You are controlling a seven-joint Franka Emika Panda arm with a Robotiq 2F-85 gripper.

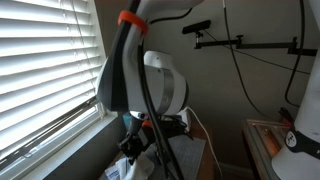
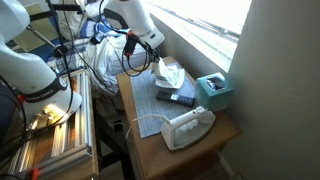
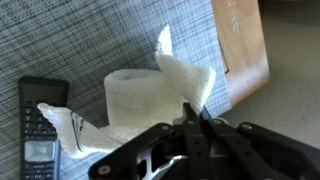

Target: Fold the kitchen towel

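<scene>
My gripper will lower the pinched towel edge toward the dark grey padded surface next and open there, since that edge is held up off the surface.
The kitchen towel [image 3: 140,95] is a white rumpled cloth, partly rolled over itself, lying on the blue-grey woven placemat [image 3: 90,40]. In an exterior view the towel [image 2: 171,75] sits at the far end of the table. My gripper [image 3: 194,113] has its fingers closed together on a raised edge of the towel. In an exterior view the gripper [image 2: 157,63] hangs just over the towel's far side. In the exterior view filled by my arm [image 1: 135,75], the towel shows at the bottom, under the gripper.
A black remote [image 3: 40,135] lies beside the towel, and also shows in an exterior view [image 2: 181,98]. A white iron [image 2: 186,128] stands at the near end. A teal box [image 2: 214,92] sits by the window. The wooden table edge [image 3: 245,50] is close.
</scene>
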